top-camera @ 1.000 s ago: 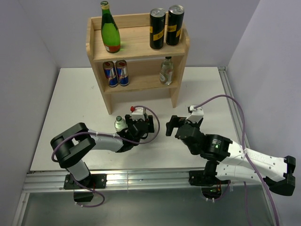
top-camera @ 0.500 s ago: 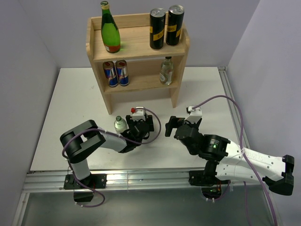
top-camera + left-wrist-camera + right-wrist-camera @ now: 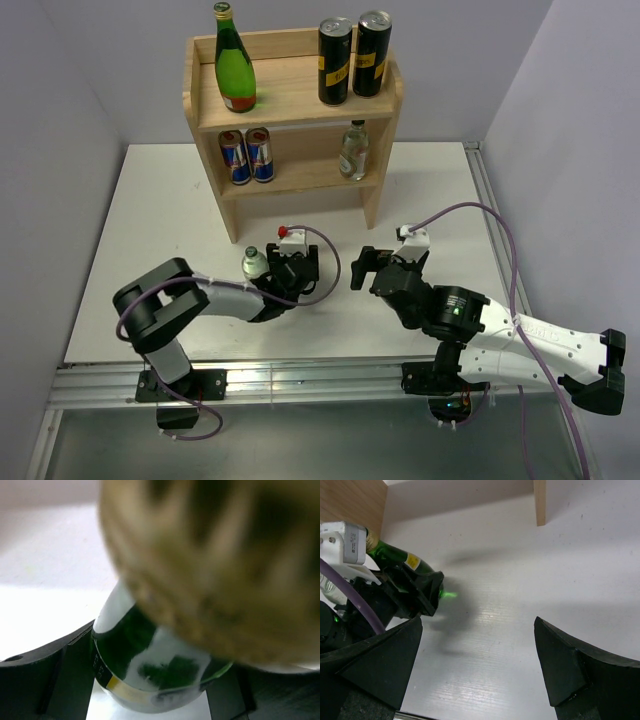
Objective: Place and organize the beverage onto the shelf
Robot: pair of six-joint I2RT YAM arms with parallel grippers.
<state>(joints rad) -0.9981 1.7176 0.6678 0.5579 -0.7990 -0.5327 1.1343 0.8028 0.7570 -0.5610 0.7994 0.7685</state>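
Note:
The bare top board (image 3: 274,96) beside the tall green bottle is above and outward. So my left gripper should next move up and outward onto the board and let go of my bottle.
A dark green bottle (image 3: 150,670) with a yellow and black label and a gold foil top sits between the black fingers (image 3: 45,680) of my left gripper (image 3: 300,268), which is shut on it low over the table. In the right wrist view the same bottle (image 3: 402,560) leans with its neck toward the upper left. From above, the gripper hides it. My right gripper (image 3: 480,665) stands open over bare table just right of it, and holds nothing. The light wooden shelf (image 3: 300,95) stands at the back.
On the shelf's top board stand a tall green bottle (image 3: 235,65) and two black cans (image 3: 335,60). The lower board holds two blue and red cans (image 3: 246,155) and a small clear bottle (image 3: 353,150). Another small bottle (image 3: 255,262) stands beside my left wrist.
My left gripper's jaws have closed from wide open onto the green bottle, and the arm's elbow has shifted slightly. The right gripper has barely moved.

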